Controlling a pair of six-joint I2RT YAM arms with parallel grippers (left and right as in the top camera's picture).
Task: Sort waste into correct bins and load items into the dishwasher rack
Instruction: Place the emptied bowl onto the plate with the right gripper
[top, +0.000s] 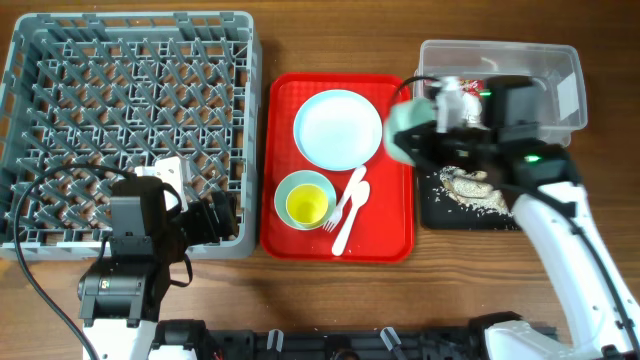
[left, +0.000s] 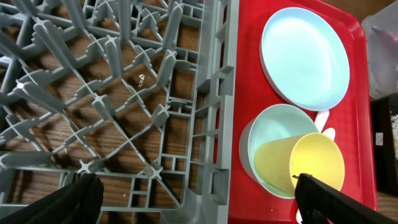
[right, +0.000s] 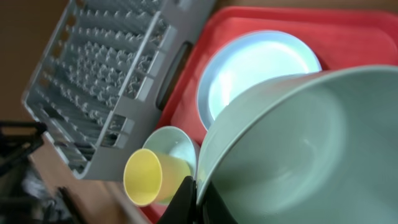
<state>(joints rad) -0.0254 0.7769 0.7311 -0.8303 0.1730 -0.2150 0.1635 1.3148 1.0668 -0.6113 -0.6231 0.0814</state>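
Note:
My right gripper is not yet above the empty pale blue plate (top: 338, 130) (right: 254, 67), which is to its left in the overhead view, so it should carry the bowl over next, lower it and release.
My right gripper (top: 422, 140) is shut on the rim of a mint-green bowl (top: 404, 128), holding it tilted above the red tray's right edge; the grip shows in the right wrist view (right: 200, 198) on the bowl (right: 298, 143). The pale blue plate (top: 337, 128) lies on the red tray. The second mint bowl (top: 292, 185) holds the yellow cup (top: 307, 205). A white fork (top: 334, 213) and spoon (top: 352, 212) lie beside it. My left gripper (top: 215, 215) is open and empty over the grey rack's (top: 130, 110) front right corner, also seen in the left wrist view (left: 199, 202).
The red tray (top: 280, 235) sits between the rack and the bins. The black tray (top: 430, 212) holds rice crumbs (top: 470, 187). The clear tub (top: 560, 60) stands behind it, its contents partly hidden by my right arm. The table's bare wood lies just in front of the rack.

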